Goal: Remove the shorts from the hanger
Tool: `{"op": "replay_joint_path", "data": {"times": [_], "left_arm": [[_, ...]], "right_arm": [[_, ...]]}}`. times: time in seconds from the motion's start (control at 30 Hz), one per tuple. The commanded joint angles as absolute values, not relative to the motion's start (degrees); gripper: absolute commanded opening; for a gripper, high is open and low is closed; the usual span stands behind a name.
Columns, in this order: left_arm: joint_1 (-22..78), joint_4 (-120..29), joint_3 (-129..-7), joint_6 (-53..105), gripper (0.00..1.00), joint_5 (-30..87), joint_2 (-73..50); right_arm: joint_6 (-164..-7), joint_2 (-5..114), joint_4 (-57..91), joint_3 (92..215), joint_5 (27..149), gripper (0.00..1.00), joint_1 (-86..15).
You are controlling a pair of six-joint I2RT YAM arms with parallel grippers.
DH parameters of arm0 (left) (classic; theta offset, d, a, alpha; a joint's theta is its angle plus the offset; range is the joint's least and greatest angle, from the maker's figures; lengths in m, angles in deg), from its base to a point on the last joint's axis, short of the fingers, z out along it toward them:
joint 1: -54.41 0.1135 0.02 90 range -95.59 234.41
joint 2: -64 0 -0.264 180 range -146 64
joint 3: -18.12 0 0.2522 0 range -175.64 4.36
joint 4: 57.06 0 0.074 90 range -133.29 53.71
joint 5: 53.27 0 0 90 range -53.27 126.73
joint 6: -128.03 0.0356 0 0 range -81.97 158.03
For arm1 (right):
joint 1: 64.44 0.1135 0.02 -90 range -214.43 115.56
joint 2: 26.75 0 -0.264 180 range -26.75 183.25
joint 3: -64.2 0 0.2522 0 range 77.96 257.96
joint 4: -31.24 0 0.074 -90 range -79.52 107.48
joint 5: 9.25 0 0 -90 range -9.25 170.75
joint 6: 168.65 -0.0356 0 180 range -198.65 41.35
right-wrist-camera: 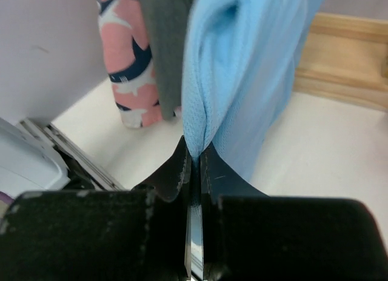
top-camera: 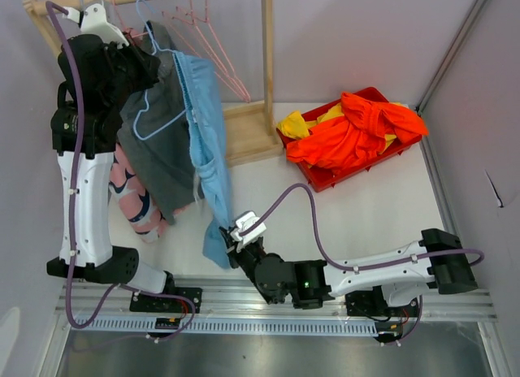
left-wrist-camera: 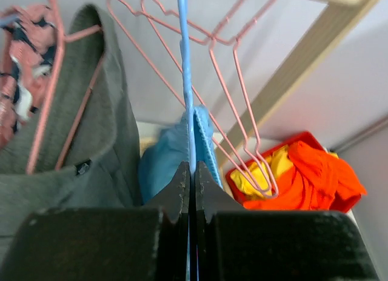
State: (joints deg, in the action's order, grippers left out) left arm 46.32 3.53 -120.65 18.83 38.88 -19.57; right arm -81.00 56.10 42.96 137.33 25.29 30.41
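Note:
I need to first pull the shorts up and outward off the blue hanger with my right gripper, then over onto the red tray, since other clothes already lie there.
Light blue shorts (top-camera: pixel 207 141) hang from a blue wire hanger (top-camera: pixel 158 109) below the wooden rail. My left gripper (top-camera: pixel 134 48) is shut on the blue hanger's wire (left-wrist-camera: pixel 185 81) up by the rail; the shorts (left-wrist-camera: pixel 173 157) show just beyond its tips (left-wrist-camera: pixel 193 172). My right gripper (top-camera: pixel 236 245) is shut on the lower hem of the shorts (right-wrist-camera: pixel 242 75) near the table, the cloth pinched between its tips (right-wrist-camera: pixel 194 151).
Grey shorts (top-camera: pixel 162 149) and a pink patterned garment (top-camera: pixel 134 194) hang beside the blue ones. Empty pink wire hangers (top-camera: pixel 215 44) hang on the wooden rack (top-camera: pixel 266 60). A red tray (top-camera: pixel 325 175) of orange and yellow clothes sits at the right.

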Motion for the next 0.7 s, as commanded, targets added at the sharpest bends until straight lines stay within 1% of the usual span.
{"op": "replay_joint_path", "data": {"times": [0.0, 0.17, 0.23, 0.27, 0.3, 0.33, 0.37, 0.4, 0.43, 0.53, 0.57, 0.6, 0.63, 0.67], "left_arm": [[48.26, -6.38, -125.89, 19.84, 0.00, 39.55, -20.54], [48.35, -4.89, -126.78, 19.40, 0.00, 38.76, -20.90], [48.35, -4.10, -123.54, 18.53, 0.00, 35.44, -18.45], [48.26, -3.83, -121.87, 18.09, 0.00, 33.76, -17.05], [48.35, -4.18, -115.76, 17.39, 0.00, 31.83, -15.38], [48.26, -4.53, -113.26, 16.94, 0.00, 27.54, -11.53], [48.17, -5.06, -110.63, 16.68, 0.00, 25.59, -9.23], [48.17, -5.58, -108.17, 16.50, 0.00, 23.74, -6.86], [47.82, -6.72, -100.05, 16.24, 0.00, 22.16, -1.53], [47.47, -7.88, -89.19, 16.85, 0.00, 20.74, 6.41], [47.47, -7.09, -87.68, 17.55, 0.00, 20.91, 9.74], [47.47, -6.04, -87.23, 18.77, 0.00, 21.52, 10.82], [47.47, -4.98, -86.79, 19.39, 0.00, 22.13, 11.61], [47.47, -3.06, -86.35, 20.01, 0.00, 22.92, 12.49]], "right_arm": [[-86.30, 55.86, 37.87, 135.88, 19.84, 0.00, 32.60], [-83.75, 57.09, 39.71, 136.75, 21.94, 0.00, 30.67], [-83.31, 57.09, 40.94, 137.54, 24.49, 0.00, 28.04], [-82.70, 57.09, 41.38, 137.98, 26.33, 0.00, 24.20], [-82.00, 57.09, 42.34, 139.73, 30.00, 0.00, 21.90], [-80.86, 57.44, 42.96, 141.05, 31.60, 0.00, 19.61], [-78.93, 57.71, 43.32, 142.63, 33.27, 0.00, 14.63], [-76.65, 58.67, 43.32, 144.56, 36.34, 0.00, 12.06], [-75.32, 59.11, 42.45, 149.10, 37.76, 0.00, 9.33], [-71.71, 60.43, 38.23, 157.56, 42.33, 0.00, -1.30], [-71.19, 60.52, 37.35, 162.89, 43.30, 0.00, -3.94], [-70.75, 60.70, 36.21, 165.47, 44.09, 0.00, -9.01], [-70.83, 60.96, 35.42, 168.02, 45.58, 0.00, -11.67], [-71.18, 61.40, 34.54, 173.53, 46.29, 0.00, -14.31]]}}
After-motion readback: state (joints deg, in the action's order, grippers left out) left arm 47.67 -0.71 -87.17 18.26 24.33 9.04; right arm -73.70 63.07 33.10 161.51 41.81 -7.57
